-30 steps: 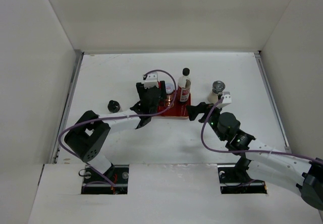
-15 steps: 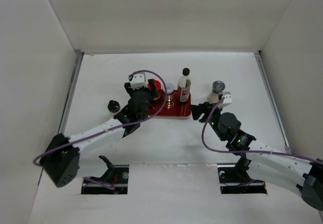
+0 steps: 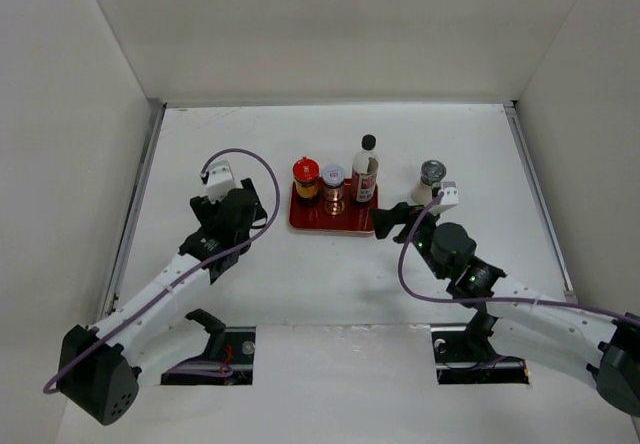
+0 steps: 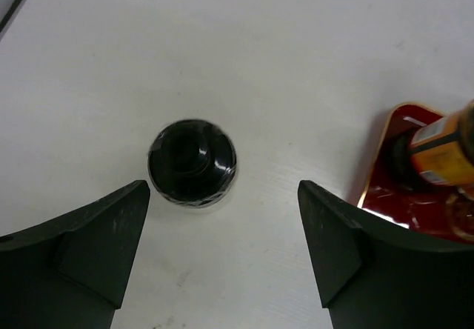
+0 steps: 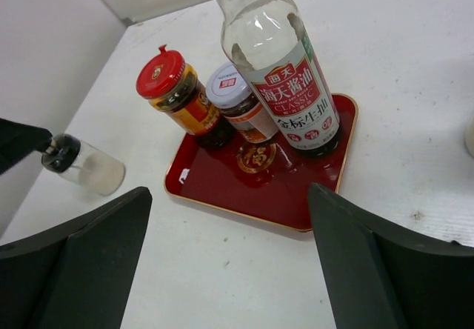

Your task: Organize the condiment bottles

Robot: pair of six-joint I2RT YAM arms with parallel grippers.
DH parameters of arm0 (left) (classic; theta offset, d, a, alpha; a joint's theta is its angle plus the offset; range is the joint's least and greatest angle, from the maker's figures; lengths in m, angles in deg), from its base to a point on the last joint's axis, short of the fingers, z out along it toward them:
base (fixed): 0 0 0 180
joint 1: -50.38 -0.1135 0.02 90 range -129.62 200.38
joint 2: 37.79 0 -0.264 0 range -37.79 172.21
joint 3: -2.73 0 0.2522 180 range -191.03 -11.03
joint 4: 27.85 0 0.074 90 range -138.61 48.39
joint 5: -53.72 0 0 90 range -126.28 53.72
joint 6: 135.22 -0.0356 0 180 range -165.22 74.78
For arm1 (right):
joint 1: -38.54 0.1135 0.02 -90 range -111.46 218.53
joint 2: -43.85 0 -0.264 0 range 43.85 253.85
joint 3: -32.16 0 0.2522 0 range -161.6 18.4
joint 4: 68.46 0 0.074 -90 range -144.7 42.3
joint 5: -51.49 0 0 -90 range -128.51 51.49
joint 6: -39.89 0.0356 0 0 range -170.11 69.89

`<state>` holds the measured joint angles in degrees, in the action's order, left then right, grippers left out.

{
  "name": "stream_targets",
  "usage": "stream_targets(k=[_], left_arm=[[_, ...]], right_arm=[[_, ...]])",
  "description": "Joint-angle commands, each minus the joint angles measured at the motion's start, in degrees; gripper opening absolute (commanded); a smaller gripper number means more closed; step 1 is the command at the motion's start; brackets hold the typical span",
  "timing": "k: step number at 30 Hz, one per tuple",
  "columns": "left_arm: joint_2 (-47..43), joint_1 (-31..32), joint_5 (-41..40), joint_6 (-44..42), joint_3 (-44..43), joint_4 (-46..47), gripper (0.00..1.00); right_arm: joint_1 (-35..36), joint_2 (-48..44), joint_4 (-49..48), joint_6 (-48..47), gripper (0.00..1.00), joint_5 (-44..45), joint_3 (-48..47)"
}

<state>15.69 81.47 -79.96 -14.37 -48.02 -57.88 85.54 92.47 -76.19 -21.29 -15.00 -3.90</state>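
Note:
The jar stands below my left gripper, nearer the finger farther from the tray, so the gripper will go down and centre its open fingers around the black lid (image 4: 192,162).
On the red tray (image 3: 345,222) stand a red-lidded jar (image 3: 305,176), a white-lidded jar (image 3: 333,178) and the tall clear bottle (image 3: 366,169) with a black cap and red label. A grey-lidded jar (image 3: 431,178) stands on the table to the tray's right. My left gripper (image 3: 228,222) hovers left of the tray and hides the black-lidded jar from above. In the left wrist view that jar (image 4: 192,162) sits just ahead of the open left gripper (image 4: 222,195), untouched. The right gripper (image 3: 392,226) is open and empty at the tray's near right corner, facing the tray (image 5: 252,181).
White walls close in the table on the left, back and right. In the right wrist view the black-lidded jar (image 5: 81,167) stands left of the tray, beside a dark finger of the left gripper (image 5: 18,142).
The left arm has pulled away from the tray to the left, leaving the red-lidded jar standing there, and now hangs over the black-lidded jar. The right arm has stayed put.

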Motion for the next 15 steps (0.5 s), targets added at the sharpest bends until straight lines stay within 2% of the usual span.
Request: stream_targets(k=[1, 10, 13, 15], left_arm=[[1.72, -1.34, 0.1, 1.93, 1.57, -1.06, 0.81], [8.75, -4.77, -1.32, 1.67, 3.68, 7.12, 0.81], [10.42, -5.73, -1.58, 1.32, 4.47, 10.11, 0.78], [11.56, -6.35, -1.58, 1.05, 4.65, 11.61, 0.71]], right_arm=[[0.59, 0.33, -3.29, 0.19, 0.95, -0.74, -0.72], [0.59, 0.51, -3.29, 0.01, 0.98, -0.92, -0.81], [0.59, 0.51, -3.29, 0.01, 0.98, -0.92, -0.81], [0.59, 0.77, -3.38, 0.01, 0.98, -0.92, -0.9]])
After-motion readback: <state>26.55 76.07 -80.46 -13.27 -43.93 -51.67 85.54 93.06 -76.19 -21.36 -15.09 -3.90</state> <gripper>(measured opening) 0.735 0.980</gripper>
